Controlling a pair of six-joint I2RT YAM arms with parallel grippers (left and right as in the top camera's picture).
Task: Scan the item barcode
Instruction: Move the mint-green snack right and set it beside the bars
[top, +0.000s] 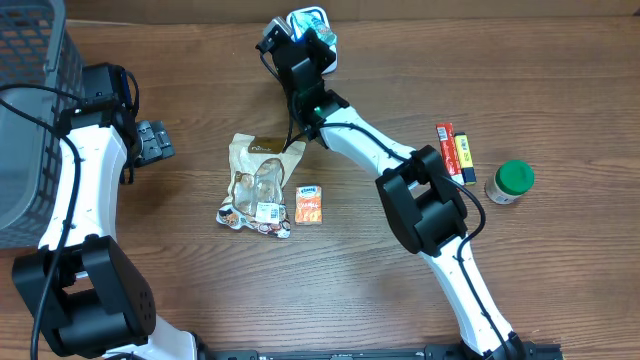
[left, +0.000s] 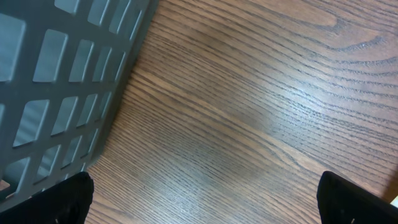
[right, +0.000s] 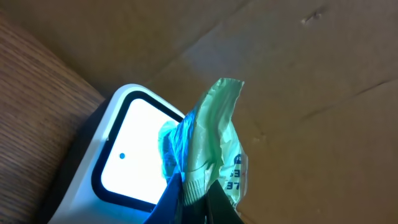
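The packet already hangs in front of the scanner's lit window. My right gripper will next swing back over the bare wood (top: 424, 138) beside the red bar and release the packet.
My right gripper (top: 312, 42) is at the far edge of the table, shut on a pale green and blue crinkled packet (right: 214, 143). The packet hangs right in front of the lit window of the white scanner (right: 134, 149), which the overhead view shows at the back (top: 308, 18). Printed digits show on the packet's right side; I see no barcode from here. In the right wrist view the gripper (right: 198, 205) pinches the packet's lower seam. My left gripper (top: 150, 140) stands open over bare wood beside the basket, with nothing between its fingers (left: 74, 199).
A grey mesh basket (top: 30, 100) fills the far left, close to the left gripper (left: 208, 205). A tan snack bag (top: 258, 185) and a small orange packet (top: 309, 204) lie mid-table. Red (top: 447, 143) and yellow (top: 465, 155) bars and a green-lidded jar (top: 511, 182) sit at the right.
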